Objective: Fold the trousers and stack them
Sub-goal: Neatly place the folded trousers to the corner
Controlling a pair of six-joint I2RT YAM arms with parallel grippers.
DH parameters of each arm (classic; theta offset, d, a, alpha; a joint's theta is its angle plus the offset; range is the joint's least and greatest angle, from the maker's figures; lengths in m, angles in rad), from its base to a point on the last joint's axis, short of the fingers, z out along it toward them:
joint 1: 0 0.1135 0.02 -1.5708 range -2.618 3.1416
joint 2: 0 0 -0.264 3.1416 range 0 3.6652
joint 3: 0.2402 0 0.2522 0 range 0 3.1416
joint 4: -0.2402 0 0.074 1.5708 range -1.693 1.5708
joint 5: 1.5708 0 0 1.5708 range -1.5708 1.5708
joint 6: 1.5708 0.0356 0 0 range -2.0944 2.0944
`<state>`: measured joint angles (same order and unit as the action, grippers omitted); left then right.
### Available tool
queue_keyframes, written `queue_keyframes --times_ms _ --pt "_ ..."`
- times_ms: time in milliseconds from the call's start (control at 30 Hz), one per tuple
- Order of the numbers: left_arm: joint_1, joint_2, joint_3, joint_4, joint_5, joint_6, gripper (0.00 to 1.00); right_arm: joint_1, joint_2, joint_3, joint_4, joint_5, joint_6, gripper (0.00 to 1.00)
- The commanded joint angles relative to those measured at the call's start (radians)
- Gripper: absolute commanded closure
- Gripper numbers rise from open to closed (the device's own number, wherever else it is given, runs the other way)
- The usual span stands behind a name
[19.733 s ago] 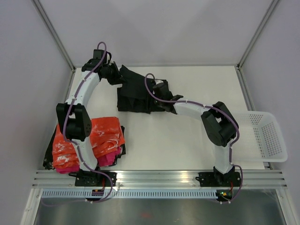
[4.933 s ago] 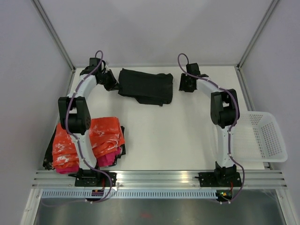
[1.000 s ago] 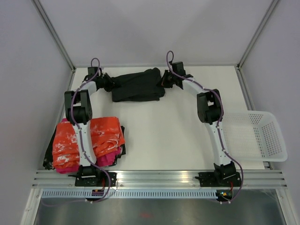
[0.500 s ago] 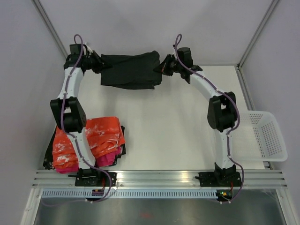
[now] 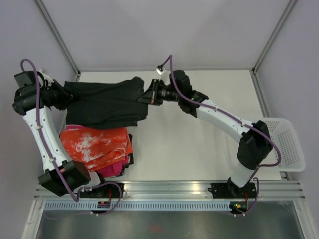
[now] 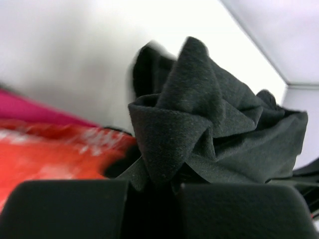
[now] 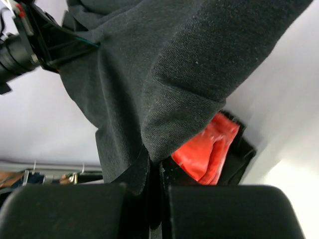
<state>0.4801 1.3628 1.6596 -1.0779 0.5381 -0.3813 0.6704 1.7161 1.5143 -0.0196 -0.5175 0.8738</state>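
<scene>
Next, my left gripper draws the trousers (image 5: 107, 102) back over the orange-and-white garment (image 5: 97, 144) and releases them. That garment lies back from it, covered only at its far edge.
The black trousers (image 5: 107, 102), folded into a wide bundle, hang in the air stretched between both grippers on the left of the table. Their near edge overlaps the far edge of the orange-and-white garment (image 5: 97, 144). My left gripper (image 5: 66, 97) is shut on the bundle's left end, where bunched black cloth (image 6: 209, 124) rises from between its fingers (image 6: 75, 209). My right gripper (image 5: 147, 95) is shut on the right end, and the trousers (image 7: 174, 74) drape down from its closed jaws.
The orange-and-white garment lies on a stack at the near left with a magenta-pink garment (image 5: 117, 167) beneath it; the orange cloth (image 7: 209, 149) also shows below the trousers. A white mesh basket (image 5: 281, 144) hangs off the table's right edge.
Both arms have carried the trousers from the far side of the table leftward and nearer. The bundle now hangs at the far edge of the orange stack; both grips stay shut.
</scene>
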Motion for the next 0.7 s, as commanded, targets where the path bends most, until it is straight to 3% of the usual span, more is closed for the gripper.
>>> queue_keyframes --times_ms 0,167,333,567,667 --pt "0.11 -0.037 -0.03 -0.033 -0.271 0.114 0.98 0.067 -0.058 -0.057 0.081 -0.004 0.051 1.0" --pt "0.216 -0.12 -0.147 0.004 -0.47 0.168 0.98 0.242 -0.044 -0.12 0.09 0.074 0.066 1.0" --pt "0.281 -0.177 -0.296 0.091 -0.578 0.19 0.98 0.382 -0.044 -0.158 0.116 0.174 0.051 1.0" --pt "0.348 -0.217 -0.464 0.254 -0.414 0.189 0.98 0.393 0.033 -0.157 0.106 0.192 0.053 1.0" --pt "0.348 -0.252 -0.472 0.311 -0.269 0.174 0.98 0.391 0.066 -0.045 0.031 0.192 -0.013 1.0"
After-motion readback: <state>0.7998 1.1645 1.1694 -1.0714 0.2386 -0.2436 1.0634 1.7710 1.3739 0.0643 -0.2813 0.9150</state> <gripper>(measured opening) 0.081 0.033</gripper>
